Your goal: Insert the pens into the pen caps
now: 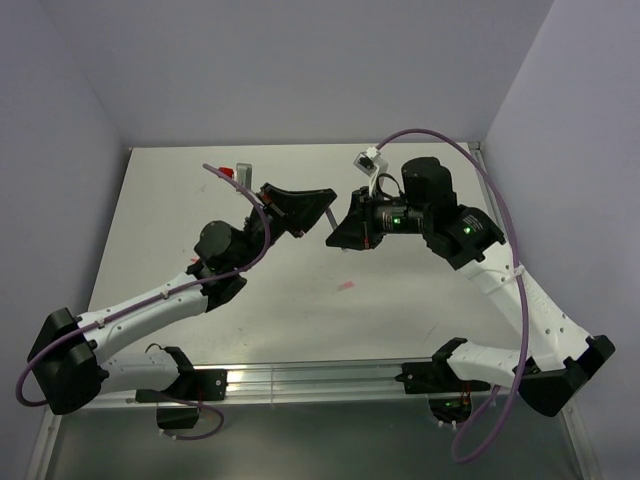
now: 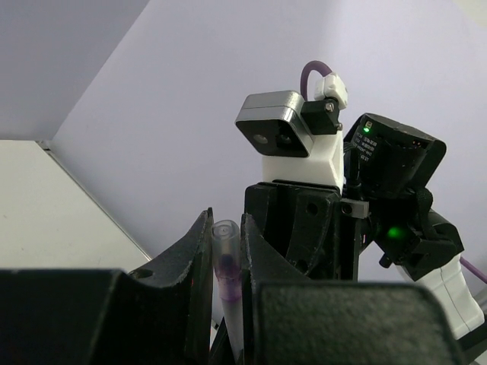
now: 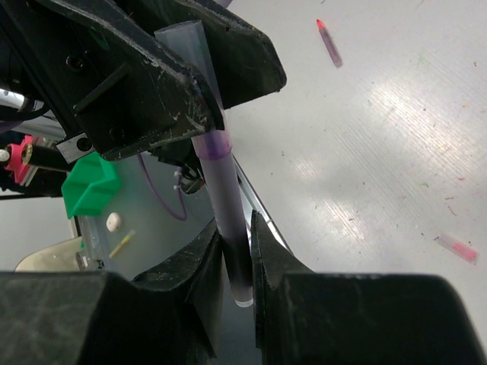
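The left gripper has bare tabletop outward of the pinkish-red cap below it, so next it will tilt downward, lower and release the pen, with the pen's tip inside the grey cap.
My left gripper is shut on the pale grey pen cap, held in the air over the middle of the table. My right gripper faces it and is shut on the dark grey pen. The pen's tip sits inside the cap; a purple band shows through the cap's wall. In the right wrist view a pinkish-red cap lies on the table, and it also shows in the top view. A short stick with a red tip lies farther off. The other pens are not clearly seen.
The small red and grey object seen over the table's back left is part of the left arm's wrist camera. The grey table is walled at the back and both sides. A metal rail runs along the near edge between the arm bases.
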{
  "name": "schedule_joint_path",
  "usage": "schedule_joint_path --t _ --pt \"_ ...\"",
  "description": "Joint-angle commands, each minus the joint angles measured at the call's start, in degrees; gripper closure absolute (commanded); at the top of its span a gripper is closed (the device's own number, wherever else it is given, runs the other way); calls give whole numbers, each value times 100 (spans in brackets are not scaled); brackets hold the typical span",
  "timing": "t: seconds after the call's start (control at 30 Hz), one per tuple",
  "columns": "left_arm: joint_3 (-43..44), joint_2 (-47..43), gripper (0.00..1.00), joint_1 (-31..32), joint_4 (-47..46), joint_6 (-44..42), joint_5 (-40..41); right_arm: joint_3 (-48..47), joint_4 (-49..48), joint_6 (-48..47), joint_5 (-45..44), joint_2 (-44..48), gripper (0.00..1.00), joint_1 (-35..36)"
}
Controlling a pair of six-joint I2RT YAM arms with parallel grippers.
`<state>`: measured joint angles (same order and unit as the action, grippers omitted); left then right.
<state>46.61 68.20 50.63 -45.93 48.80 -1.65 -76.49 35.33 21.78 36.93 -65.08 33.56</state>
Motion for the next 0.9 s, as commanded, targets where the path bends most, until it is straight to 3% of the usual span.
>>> schedule_joint_path --t 0.0,0.57,0.87 --pt "-460 246 100 693 1209 -213 -1707 -832 -2338 520 -986 -84 100 -499" --pt "-82 0 100 746 1877 -362 -1074 -411 -2417 652 -696 -14 100 -544" --pt "129 18 100 571 2132 6 -978 -288 -2417 661 -555 48 100 -535"
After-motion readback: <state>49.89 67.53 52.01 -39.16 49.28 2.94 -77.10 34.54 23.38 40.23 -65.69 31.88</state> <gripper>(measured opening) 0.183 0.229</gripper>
